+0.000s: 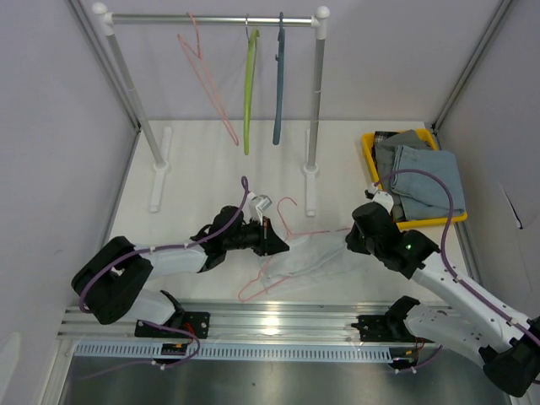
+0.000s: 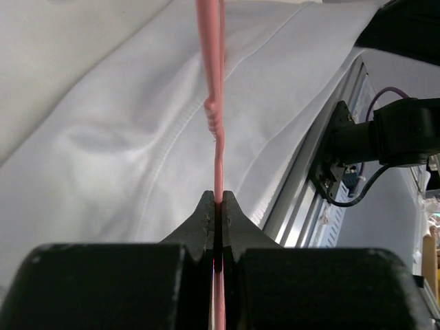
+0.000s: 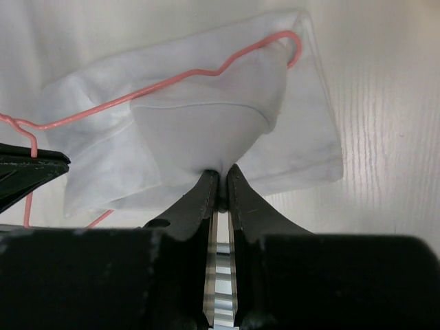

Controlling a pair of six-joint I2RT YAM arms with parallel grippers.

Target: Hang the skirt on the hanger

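Observation:
Next, my right gripper will move over the bare tabletop, which lies to its right in the top view, to spread the bunched skirt, and release it.
A white skirt (image 1: 308, 257) lies on the table between the arms, with a pink wire hanger (image 1: 287, 221) lying over it. My left gripper (image 1: 277, 239) is shut on the hanger's wire; in the left wrist view the pink wire (image 2: 218, 124) runs straight up from the closed tips over the white cloth (image 2: 124, 158). My right gripper (image 1: 353, 243) is shut on a pinch of the skirt's edge; in the right wrist view the cloth (image 3: 206, 130) rises in a fold from the tips (image 3: 220, 180), with the hanger wire (image 3: 206, 69) across it.
A clothes rail (image 1: 211, 18) at the back carries a pink, a green (image 1: 251, 93) and a blue-grey hanger (image 1: 278, 84). A yellow bin (image 1: 371, 160) with folded blue-grey clothes stands at the right. A metal rail (image 1: 278, 316) runs along the near edge.

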